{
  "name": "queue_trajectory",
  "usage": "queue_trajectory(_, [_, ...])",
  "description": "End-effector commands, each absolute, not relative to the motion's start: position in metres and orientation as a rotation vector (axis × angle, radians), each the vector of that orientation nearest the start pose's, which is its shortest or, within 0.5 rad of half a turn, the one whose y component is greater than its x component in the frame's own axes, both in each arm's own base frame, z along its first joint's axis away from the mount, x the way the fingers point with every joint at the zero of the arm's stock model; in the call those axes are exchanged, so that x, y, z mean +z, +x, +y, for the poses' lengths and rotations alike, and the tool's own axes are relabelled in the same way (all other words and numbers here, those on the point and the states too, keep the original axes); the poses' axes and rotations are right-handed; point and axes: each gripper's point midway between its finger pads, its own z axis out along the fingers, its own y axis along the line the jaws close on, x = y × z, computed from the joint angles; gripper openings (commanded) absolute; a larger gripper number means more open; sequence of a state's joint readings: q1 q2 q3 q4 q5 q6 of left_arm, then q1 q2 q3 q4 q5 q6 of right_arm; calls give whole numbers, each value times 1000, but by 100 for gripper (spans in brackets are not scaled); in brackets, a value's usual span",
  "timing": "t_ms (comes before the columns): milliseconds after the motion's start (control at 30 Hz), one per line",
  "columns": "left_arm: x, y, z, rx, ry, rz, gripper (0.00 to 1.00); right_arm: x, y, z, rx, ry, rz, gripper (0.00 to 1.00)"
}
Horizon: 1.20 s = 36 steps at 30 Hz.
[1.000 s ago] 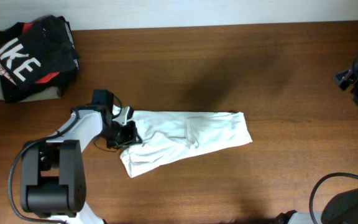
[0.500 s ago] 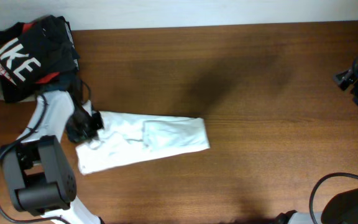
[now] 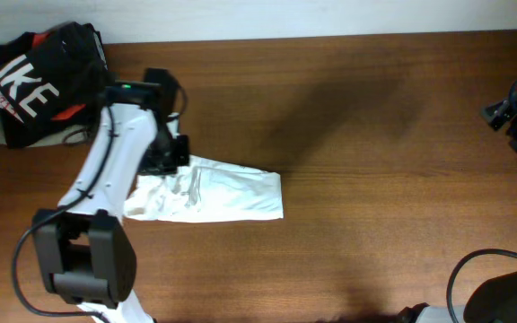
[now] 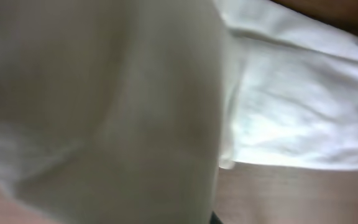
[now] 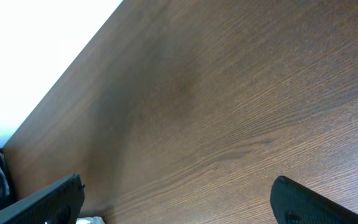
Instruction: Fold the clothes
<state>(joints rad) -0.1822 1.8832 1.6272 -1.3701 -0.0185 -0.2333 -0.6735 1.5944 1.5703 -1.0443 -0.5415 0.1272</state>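
Observation:
The white garment's bunched end goes to the right in the overhead view next, carried by my left gripper over the white garment's flat end (image 3: 248,196) (image 4: 325,111), since the white garment still lies long.
A white garment (image 3: 223,193) lies folded long and narrow on the wooden table (image 3: 375,179), left of centre. My left gripper (image 3: 167,160) is at its upper left corner and shut on the cloth, holding that end bunched up. In the left wrist view the white garment (image 4: 291,106) fills the frame, with a blurred fold close to the lens hiding the fingers. My right gripper (image 5: 179,205) is open and empty over bare wood, at the far right edge in the overhead view (image 3: 501,112).
A stack of dark clothes with white lettering (image 3: 43,81) sits on a folded olive garment at the table's back left corner, close to my left arm. The table's far edge meets a white wall (image 3: 285,18).
My left gripper dragged the white garment leftward, then moved up and right with its left end. The garment is now shorter and sits further left. The right arm has not moved.

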Motion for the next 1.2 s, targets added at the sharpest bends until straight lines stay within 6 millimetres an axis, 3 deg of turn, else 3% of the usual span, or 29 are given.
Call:
queue_trajectory(0, [136, 334, -87, 77, -23, 3109, 1, 241, 353, -170, 476, 790, 2345, 99])
queue_trajectory(333, [137, 332, -157, -69, 202, 3041, 1, 241, 353, -170, 476, 790, 2345, 99])
queue_trajectory(600, [137, 337, -170, -101, 221, 3000, 1, 241, 353, -170, 476, 790, 2345, 99])
queue_trajectory(933, [116, 319, -217, -204, 369, 2976, 3, 241, 353, -170, 476, 790, 2345, 99])
queue_trajectory(1167, [89, 297, -246, -219, 504, 2957, 4, 241, 353, -169, 476, 790, 2346, 99])
